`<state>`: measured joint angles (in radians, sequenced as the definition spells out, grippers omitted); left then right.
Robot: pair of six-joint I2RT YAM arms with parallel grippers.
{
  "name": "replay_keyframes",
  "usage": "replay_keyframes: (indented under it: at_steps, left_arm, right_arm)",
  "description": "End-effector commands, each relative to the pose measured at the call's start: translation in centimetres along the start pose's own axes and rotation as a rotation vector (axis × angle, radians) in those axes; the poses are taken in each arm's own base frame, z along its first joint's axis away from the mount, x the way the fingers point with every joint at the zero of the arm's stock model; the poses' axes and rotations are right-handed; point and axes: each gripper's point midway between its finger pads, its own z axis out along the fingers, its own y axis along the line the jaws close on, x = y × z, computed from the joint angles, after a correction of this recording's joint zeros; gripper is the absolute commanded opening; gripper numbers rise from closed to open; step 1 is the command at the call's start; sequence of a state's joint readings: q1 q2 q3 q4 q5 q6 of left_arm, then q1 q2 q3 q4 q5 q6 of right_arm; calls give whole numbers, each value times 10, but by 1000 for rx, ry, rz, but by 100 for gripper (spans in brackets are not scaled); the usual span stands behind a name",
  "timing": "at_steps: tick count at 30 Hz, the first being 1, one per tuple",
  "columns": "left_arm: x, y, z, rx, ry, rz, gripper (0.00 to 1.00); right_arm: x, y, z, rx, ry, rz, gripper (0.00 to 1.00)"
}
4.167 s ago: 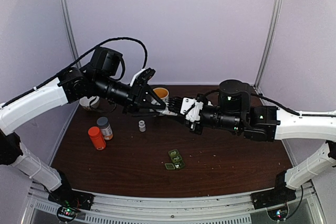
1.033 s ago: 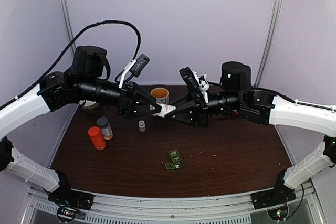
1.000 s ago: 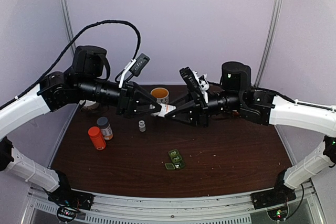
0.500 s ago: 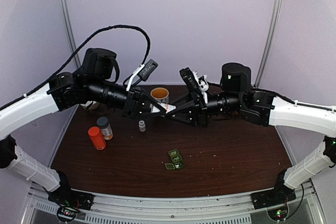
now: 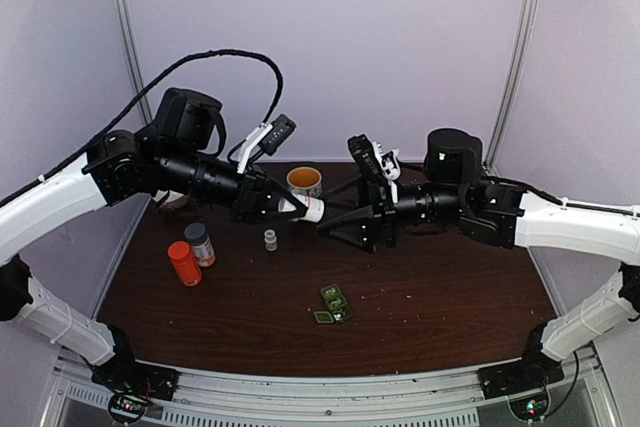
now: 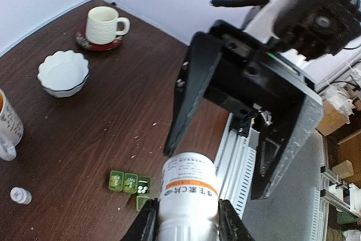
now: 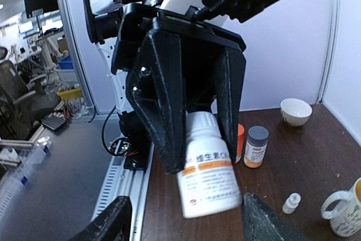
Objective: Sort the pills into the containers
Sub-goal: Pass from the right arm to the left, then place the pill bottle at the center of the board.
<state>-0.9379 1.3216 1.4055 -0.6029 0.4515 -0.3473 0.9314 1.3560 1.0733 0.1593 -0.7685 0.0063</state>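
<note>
I should next swing my left gripper down and to its left in the top view, and let go of the pill bottle (image 5: 312,209) on the clear tabletop (image 5: 231,275) beside the grey-capped bottle.
My left gripper (image 5: 297,209) is shut on a white pill bottle (image 5: 312,209) with an orange band, held in the air over the table's back middle. The left wrist view has the bottle (image 6: 189,193) clamped between that gripper's fingers (image 6: 148,224). My right gripper (image 5: 330,223) is open just right of the bottle, its fingers (image 7: 110,221) wide and clear of the bottle's base (image 7: 210,173). The containers, a green pill box (image 5: 335,304), lie on the table in front, with white pills (image 6: 143,184) in one compartment.
An orange bottle (image 5: 184,263), a grey-capped bottle (image 5: 200,244) and a small vial (image 5: 270,239) stand at the left. A mug (image 5: 305,182) sits behind the grippers. A white bowl (image 6: 63,73) and a cup on a saucer (image 6: 104,23) are also on the table.
The left gripper has closed on the white bottle. The right gripper has opened, let the bottle go and drawn back a little to the right.
</note>
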Motion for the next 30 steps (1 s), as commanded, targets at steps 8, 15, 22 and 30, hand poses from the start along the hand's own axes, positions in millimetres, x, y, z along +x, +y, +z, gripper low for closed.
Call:
replay_keyframes:
  at_steps: [8, 15, 22, 30]
  left_arm:
    - [103, 169, -24, -687, 422, -350, 8]
    - [161, 230, -9, -894, 660, -360, 6]
    - [196, 252, 0, -939, 761, -375, 7]
    - [233, 261, -4, -929, 790, -434, 11]
  right_arm:
    - [0, -26, -27, 236, -71, -31, 80]
    - [16, -44, -35, 350, -52, 64, 79]
    - [62, -64, -44, 487, 28, 220, 80]
    - [116, -97, -77, 786, 138, 426, 99]
